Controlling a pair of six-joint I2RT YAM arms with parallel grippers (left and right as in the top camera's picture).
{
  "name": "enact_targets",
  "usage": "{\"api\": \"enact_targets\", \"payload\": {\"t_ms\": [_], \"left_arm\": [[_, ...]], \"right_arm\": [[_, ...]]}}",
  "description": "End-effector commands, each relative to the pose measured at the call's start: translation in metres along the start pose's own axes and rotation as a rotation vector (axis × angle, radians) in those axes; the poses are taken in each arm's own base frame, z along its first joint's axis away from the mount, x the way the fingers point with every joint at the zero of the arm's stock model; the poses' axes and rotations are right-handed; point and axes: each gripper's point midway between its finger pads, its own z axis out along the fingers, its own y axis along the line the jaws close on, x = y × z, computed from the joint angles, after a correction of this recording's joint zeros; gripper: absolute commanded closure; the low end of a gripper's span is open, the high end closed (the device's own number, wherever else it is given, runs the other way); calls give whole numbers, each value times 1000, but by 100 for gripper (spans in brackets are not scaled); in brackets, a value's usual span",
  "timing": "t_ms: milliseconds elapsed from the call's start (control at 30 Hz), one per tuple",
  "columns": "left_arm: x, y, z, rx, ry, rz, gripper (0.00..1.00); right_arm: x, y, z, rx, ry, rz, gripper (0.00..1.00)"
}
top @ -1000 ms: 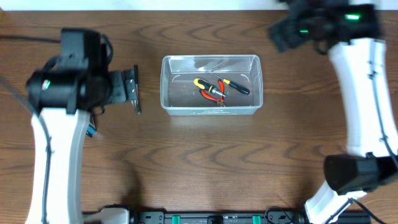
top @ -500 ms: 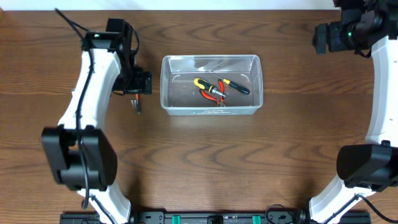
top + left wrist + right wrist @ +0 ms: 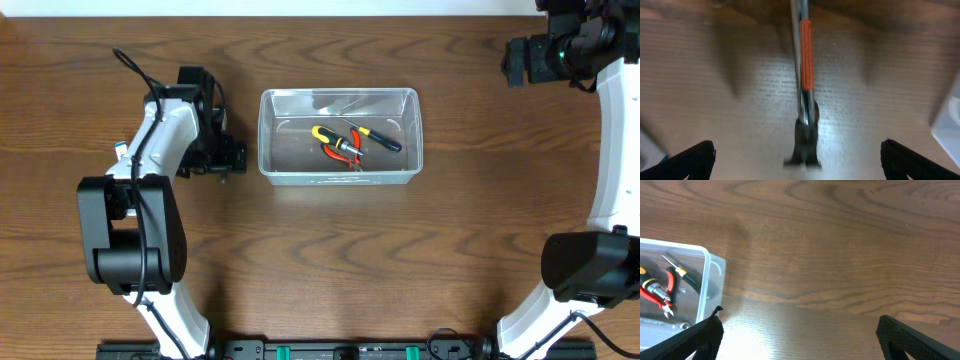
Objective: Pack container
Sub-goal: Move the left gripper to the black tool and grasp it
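Observation:
My left gripper is open above the shiny metal tool, so next it will move down onto the bare shaft (image 3: pixel 807 107) between the orange band (image 3: pixel 807 60) and the dark end.
The clear plastic container (image 3: pixel 340 172) stands mid-table and holds red-handled pliers (image 3: pixel 342 150) and a yellow-and-black screwdriver (image 3: pixel 380 138). My left gripper (image 3: pixel 222 155) is open just left of the container, low over a slim metal tool with an orange band (image 3: pixel 807 60). In the left wrist view the tool lies on the wood between the open fingers (image 3: pixel 797 145), untouched. My right gripper (image 3: pixel 520 62) is open and empty, high at the far right. In the right wrist view its fingers (image 3: pixel 800 322) frame bare wood, with the container's corner (image 3: pixel 707 287) at the left.
A small blue-and-white item (image 3: pixel 120 150) shows beside the left arm's link. The container's wall (image 3: pixel 947 122) shows at the right edge of the left wrist view. The table's far edge runs along the top of the overhead view.
The left arm has swung in and lowered, so its gripper now sits over the metal tool left of the container. The right arm moved right a second ago and has since held still.

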Motion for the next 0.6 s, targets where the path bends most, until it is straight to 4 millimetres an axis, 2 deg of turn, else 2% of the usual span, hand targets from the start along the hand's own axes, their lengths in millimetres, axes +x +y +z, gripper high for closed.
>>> {"api": "enact_targets", "payload": {"t_ms": [0, 133, 567], "left_arm": [[9, -2, 16, 17, 24, 17, 2], [9, -2, 23, 17, 13, 17, 2], [-4, -2, 23, 19, -41, 17, 2]], "right_arm": [[0, 1, -2, -10, -5, 17, 1], [2, 2, -2, -11, 4, 18, 1], [7, 3, -2, -16, 24, 20, 1]]}}
